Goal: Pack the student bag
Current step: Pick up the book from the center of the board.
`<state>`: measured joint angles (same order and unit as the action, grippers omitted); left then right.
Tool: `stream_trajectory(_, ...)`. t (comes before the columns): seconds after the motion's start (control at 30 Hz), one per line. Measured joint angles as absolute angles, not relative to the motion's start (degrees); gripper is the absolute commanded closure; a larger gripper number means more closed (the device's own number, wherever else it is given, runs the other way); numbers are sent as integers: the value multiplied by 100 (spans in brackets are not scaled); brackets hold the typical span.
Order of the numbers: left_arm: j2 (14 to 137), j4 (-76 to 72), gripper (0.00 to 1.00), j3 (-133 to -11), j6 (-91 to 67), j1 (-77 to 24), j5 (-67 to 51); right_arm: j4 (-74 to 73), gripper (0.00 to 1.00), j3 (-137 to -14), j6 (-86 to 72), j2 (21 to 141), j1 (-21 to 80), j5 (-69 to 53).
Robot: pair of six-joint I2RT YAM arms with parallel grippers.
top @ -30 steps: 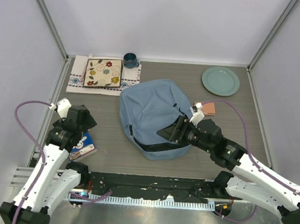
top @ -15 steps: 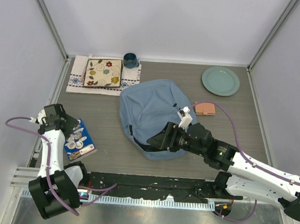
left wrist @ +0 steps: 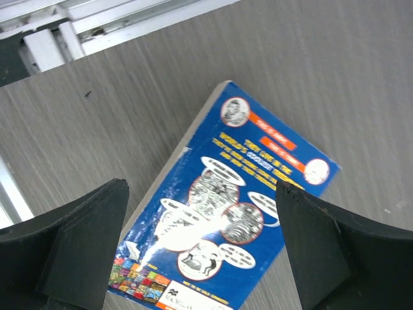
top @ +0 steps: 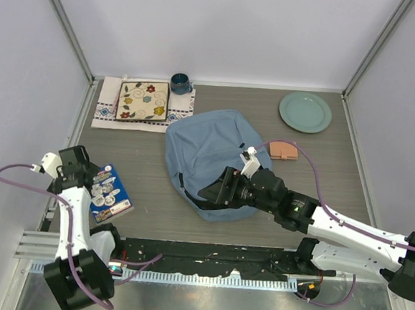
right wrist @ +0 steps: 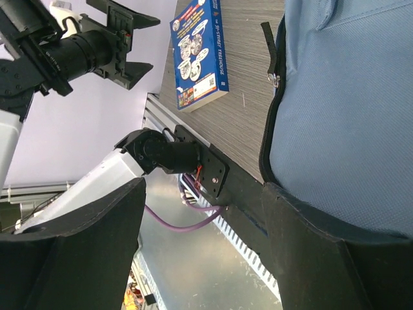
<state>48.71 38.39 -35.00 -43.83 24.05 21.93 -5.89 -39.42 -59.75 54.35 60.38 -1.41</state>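
My left gripper will next move down and to the right in the top view, onto the book's pale long edge. The book's edge lies uncovered below my gripper's open fingers.
The student bag (top: 211,155), dusty-blue and rounded, lies in the middle of the table; its dark zipper (right wrist: 270,123) runs along the near edge. My right gripper (top: 215,191) hangs open low at that near-left edge (right wrist: 205,187), its right finger against the fabric (right wrist: 348,110), holding nothing. A blue paperback book (top: 111,194) lies flat near the left front corner (left wrist: 239,213) (right wrist: 199,55). My left gripper (top: 89,178) hovers open above the book's left end (left wrist: 201,187), apart from it.
At the back left a patterned square plate (top: 143,101) rests on a cloth beside a dark blue mug (top: 180,83). A green plate (top: 305,111) sits at the back right, and a small pinkish-brown thing (top: 285,149) lies right of the bag. A black rail (top: 206,259) lines the near edge.
My left arm swung back to the left and uncovered the book. My right gripper slid left along the bag's near edge and opened slightly wider.
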Motion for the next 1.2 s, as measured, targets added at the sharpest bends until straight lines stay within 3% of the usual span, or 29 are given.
stream_trajectory(0.27,6283,3769,0,-3492,-4650,2412,2314,-537,22,-3944,-6003,5487,6071,-145)
stream_trajectory(0.57,6414,2974,2,-3140,-4578,2421,1330,-585,22,-4543,-5583,6027,6222,-145)
stream_trajectory(0.87,6180,1625,11,-2574,-4296,2449,-123,-886,22,-5905,-4882,7870,6257,-134)
stream_trajectory(1.2,6134,1199,21,-2351,-3938,2405,-1310,-1177,22,-8058,-4410,10562,6257,-165)
